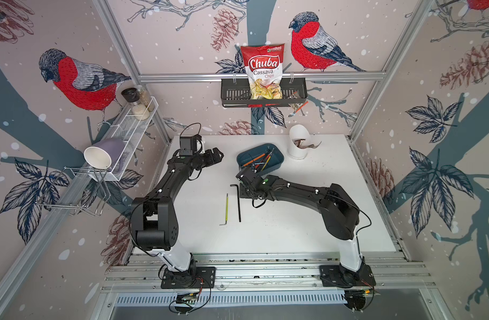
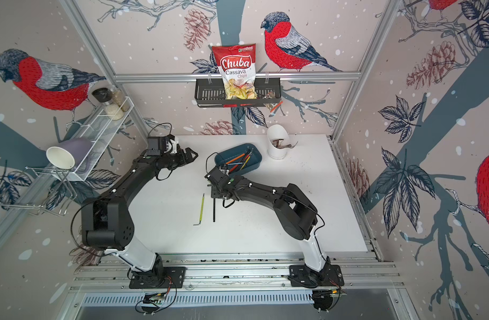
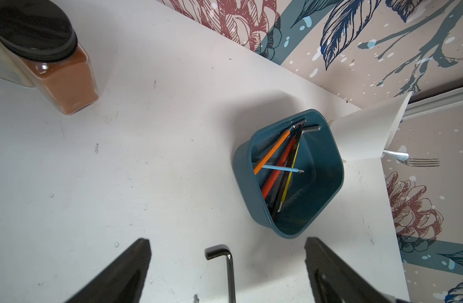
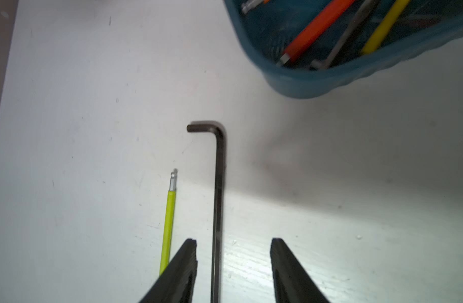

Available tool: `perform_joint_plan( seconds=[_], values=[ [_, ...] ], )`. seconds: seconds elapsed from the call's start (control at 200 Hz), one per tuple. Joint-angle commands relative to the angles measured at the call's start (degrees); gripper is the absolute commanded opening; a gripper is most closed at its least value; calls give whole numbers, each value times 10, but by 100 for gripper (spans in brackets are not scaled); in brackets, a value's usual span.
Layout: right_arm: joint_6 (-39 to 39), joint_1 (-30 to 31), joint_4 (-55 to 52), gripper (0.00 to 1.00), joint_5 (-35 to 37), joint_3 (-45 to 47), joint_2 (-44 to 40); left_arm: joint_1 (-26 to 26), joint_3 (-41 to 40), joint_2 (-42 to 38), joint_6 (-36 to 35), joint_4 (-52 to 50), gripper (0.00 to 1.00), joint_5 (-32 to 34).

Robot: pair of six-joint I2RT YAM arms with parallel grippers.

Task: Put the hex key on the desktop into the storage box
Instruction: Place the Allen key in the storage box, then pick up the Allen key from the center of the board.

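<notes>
My right gripper moves down and slightly back onto the long arm of the black hex key next, since that long arm is below its open fingers.
A black hex key lies on the white desktop, with a thinner yellow-green hex key just left of it. The teal storage box behind them holds several coloured keys. My right gripper hovers low at the black key's bent end. In the right wrist view its fingers are open and the black key's shaft runs between them, untouched. My left gripper hangs open left of the box. Its wrist view shows wide-apart fingers above the key's bend.
A white cup stands right of the box. A jar of brown powder shows in the left wrist view. A black wall basket holds a chips bag at the back. A wire shelf with a mug runs along the left wall.
</notes>
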State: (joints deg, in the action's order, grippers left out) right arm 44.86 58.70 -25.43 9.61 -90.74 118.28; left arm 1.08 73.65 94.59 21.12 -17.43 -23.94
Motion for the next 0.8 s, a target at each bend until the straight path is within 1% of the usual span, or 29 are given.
perform_joint_plan(
  seconds=[0.0, 0.18, 0.44, 0.575, 0.715, 0.795],
  values=[
    [-14, 14, -84, 51, -5, -39, 34, -1, 6, 1, -2, -6, 95, 3],
    [-21, 30, -128, 50, -6, -100, 92, -3, 9, 1, -5, -12, 95, 13],
    [-28, 42, -186, 49, 28, -165, 153, -8, 12, -2, -5, -14, 95, 14],
    [-25, 51, -202, 42, 37, -179, 185, -10, 8, -5, -4, -16, 96, 21],
    [-16, 57, -204, 35, 40, -166, 202, -9, 9, -12, -3, -18, 96, 47],
    [-14, 58, -202, 30, 35, -161, 206, -10, 9, -16, -3, -17, 96, 50]
  ],
)
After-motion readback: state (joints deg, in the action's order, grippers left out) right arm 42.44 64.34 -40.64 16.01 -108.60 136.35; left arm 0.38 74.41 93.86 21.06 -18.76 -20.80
